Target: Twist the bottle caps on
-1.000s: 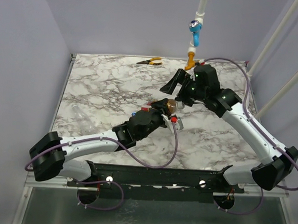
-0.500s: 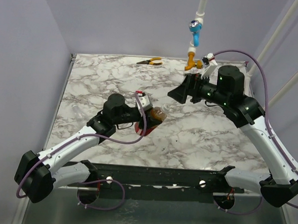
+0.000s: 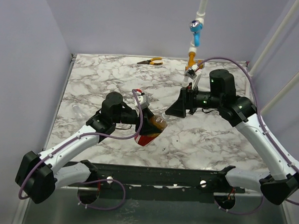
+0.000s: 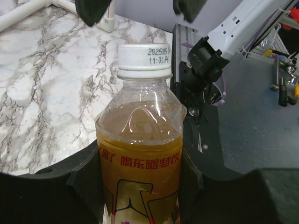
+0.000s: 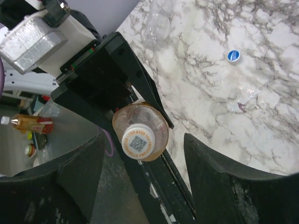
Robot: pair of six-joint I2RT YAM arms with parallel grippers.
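My left gripper needs to move outward and down to the bare marble short of the orange-handled pliers, because that clear part of the marble has room to release the bottle (image 3: 152,129).
My left gripper (image 3: 143,120) is shut on the bottle (image 3: 152,129), a clear one with a red label and amber contents, and holds it tilted above the table with its neck toward the right arm. In the left wrist view the bottle (image 4: 140,158) sits between the jaws (image 4: 140,191) with a white cap (image 4: 144,58) on its neck. My right gripper (image 3: 174,110) is open, facing the bottle's top. In the right wrist view the white cap (image 5: 138,143) lies between the spread fingers (image 5: 144,140) without touching them. A blue cap (image 5: 233,56) lies on the marble.
An empty clear bottle (image 3: 79,111) lies at the table's left, also in the right wrist view (image 5: 156,23). Orange-handled pliers (image 3: 151,61) lie at the back edge. A light-blue valve with an orange fitting (image 3: 195,28) hangs at the back right.
My left arm has swung left and to the front with the bottle, keeping it at about the same height. My right gripper has drawn back, then come left until its open fingers face the cap.
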